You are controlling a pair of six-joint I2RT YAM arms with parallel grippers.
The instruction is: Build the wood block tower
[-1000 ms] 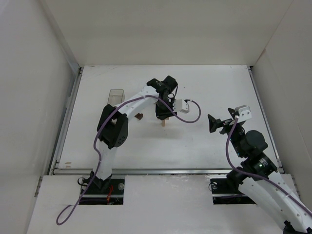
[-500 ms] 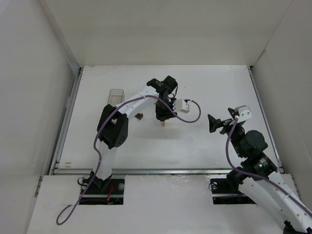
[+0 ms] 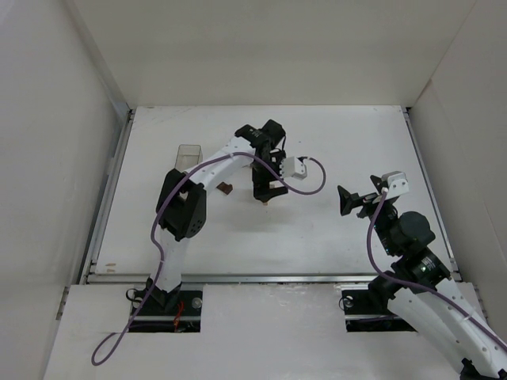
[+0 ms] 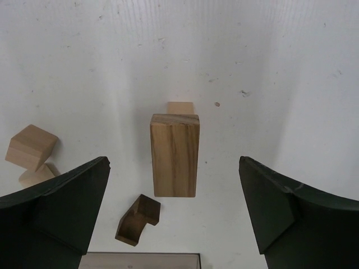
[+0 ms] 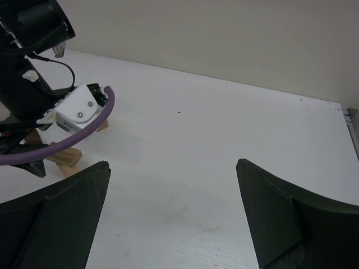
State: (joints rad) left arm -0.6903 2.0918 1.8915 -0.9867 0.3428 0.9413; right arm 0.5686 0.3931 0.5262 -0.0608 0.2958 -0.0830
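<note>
The squared pale tan block lies loose beyond the tower [image 4: 174, 153], so my right gripper needs to swing outward and left in the top view next, then down onto the block.
The wood block tower [image 4: 174, 153] is a tan crosspiece lying flat on a pale post [image 4: 180, 107], of which only the top edge shows. My left gripper [image 4: 173, 163] hangs straight above it, open, with both fingers well clear of the crosspiece. From above, the left gripper [image 3: 266, 187] covers most of the tower [image 3: 264, 199]. A dark brown arch block [image 4: 138, 219] lies loose on the table near the tower, also visible as the dark block [image 3: 226, 188]. My right gripper [image 5: 173, 168] is open over bare table, off to the right [image 3: 348, 199].
Two pale loose blocks [image 4: 32, 147] lie to the left of the tower. A clear plastic box [image 3: 188, 156] stands at the back left, and its rim [image 4: 140, 260] shows below the arch block. White walls enclose the table [image 3: 356, 142].
My left gripper has opened from nearly shut and let go of the crosspiece, which stays on the post. The left wrist shifted slightly. The right arm has not moved.
</note>
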